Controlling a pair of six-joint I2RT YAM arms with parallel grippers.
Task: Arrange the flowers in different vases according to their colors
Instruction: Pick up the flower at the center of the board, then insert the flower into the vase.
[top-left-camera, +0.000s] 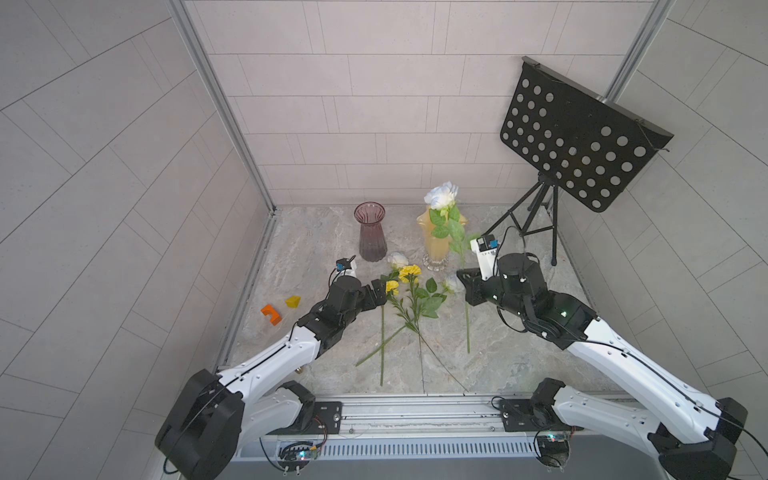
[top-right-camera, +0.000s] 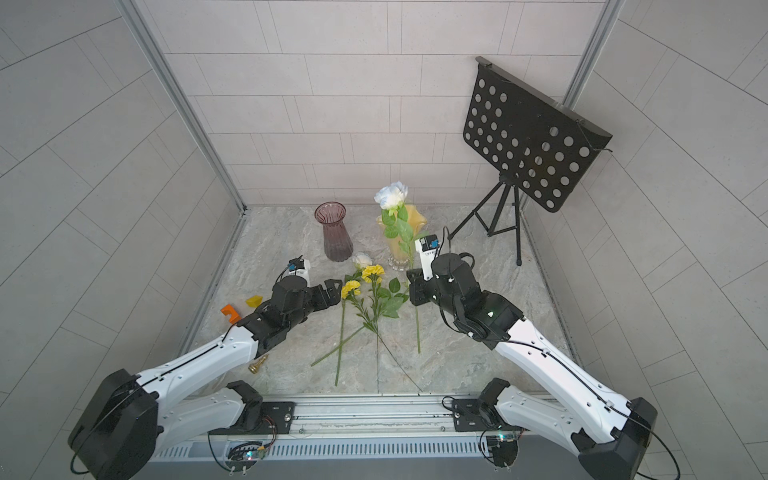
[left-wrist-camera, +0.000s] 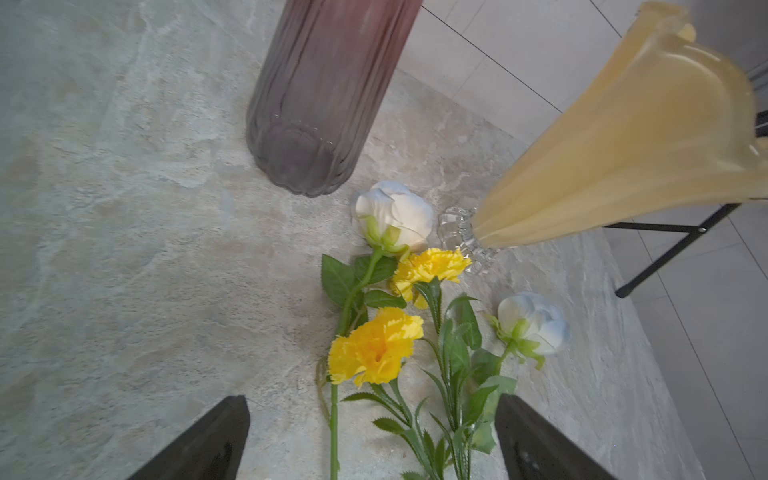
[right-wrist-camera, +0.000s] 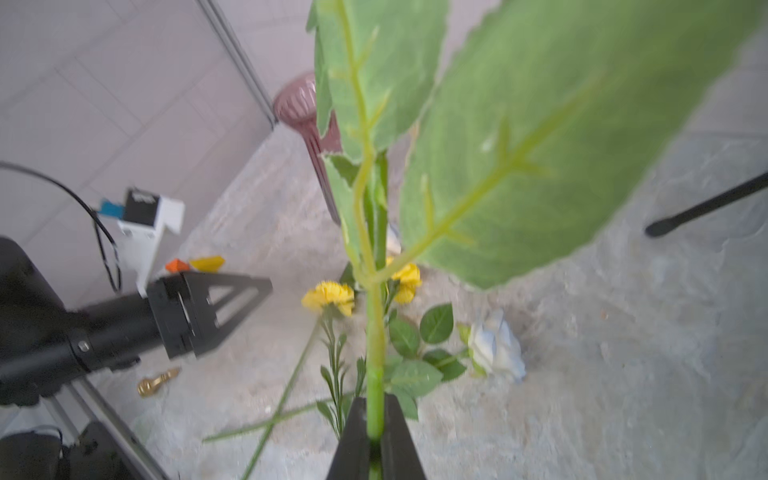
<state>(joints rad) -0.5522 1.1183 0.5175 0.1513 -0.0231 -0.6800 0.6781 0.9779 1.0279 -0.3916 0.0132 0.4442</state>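
Observation:
I will next raise my right gripper outward, then lower the green stem into the cream-yellow vase's opening (top-right-camera: 410, 217) and release it, because the stem's long tail hangs below the vase's rim.
My right gripper (top-left-camera: 464, 287) (right-wrist-camera: 375, 402) is shut on the green stem of a white rose (top-left-camera: 442, 195), which is lifted nearly upright with its head in front of the cream-yellow vase (top-left-camera: 435, 245). The purple ribbed vase (top-left-camera: 371, 232) stands empty to its left. On the table lie two yellow carnations (top-left-camera: 392, 286) (top-left-camera: 410, 272) and two white roses (top-left-camera: 397, 259) (top-left-camera: 454, 283), their stems crossing. My left gripper (top-left-camera: 380, 291) (left-wrist-camera: 371, 401) is open just left of the nearer carnation (left-wrist-camera: 376, 347), low over the table.
A black perforated music stand (top-left-camera: 577, 137) on a tripod fills the back right corner. An orange block (top-left-camera: 271, 313) and a yellow block (top-left-camera: 293, 301) lie at the left edge. A small brass piece (top-right-camera: 257, 365) lies under my left arm. Tiled walls enclose the table.

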